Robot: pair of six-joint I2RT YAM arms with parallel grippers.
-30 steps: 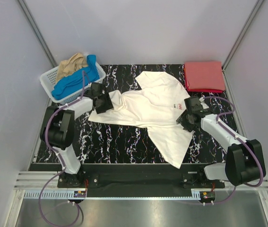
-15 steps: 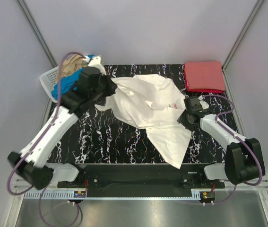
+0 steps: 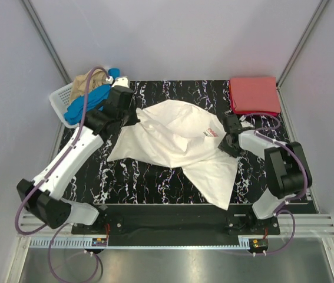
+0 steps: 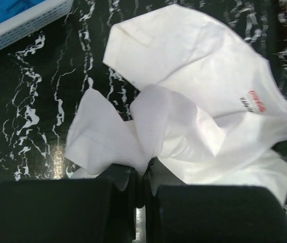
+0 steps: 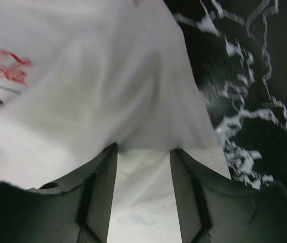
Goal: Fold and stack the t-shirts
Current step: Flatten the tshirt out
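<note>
The shirt's back corner [image 3: 152, 112] [image 4: 138, 53] lies spread below my left gripper and to its right in the top view. Next, I carry the shirt's fold over, lower and release it.
The white t-shirt [image 3: 172, 138] with a small red chest print [image 3: 211, 132] lies crumpled across the middle of the black marbled table. My left gripper [image 3: 128, 115] is at its back-left edge. In the left wrist view it [image 4: 144, 169] is shut on a pinched fold of the white t-shirt [image 4: 199, 86]. My right gripper [image 3: 225, 143] rests at the shirt's right edge, near the print. In the right wrist view it [image 5: 143, 149] stands open, with white cloth [image 5: 108, 76] lying between and over its fingertips. A folded red t-shirt [image 3: 254, 94] lies at the back right.
A white lattice basket [image 3: 60, 97] stands at the back left corner, holding a blue t-shirt [image 3: 87, 100] and a tan t-shirt [image 3: 87, 81]. Its rim [image 4: 27, 25] shows in the left wrist view. Grey walls close in the table on three sides.
My left gripper shut on the white shirt's left edge, and the arm rose and stretched out, pulling the cloth back and bunching it. My right gripper shifted slightly left and back.
</note>
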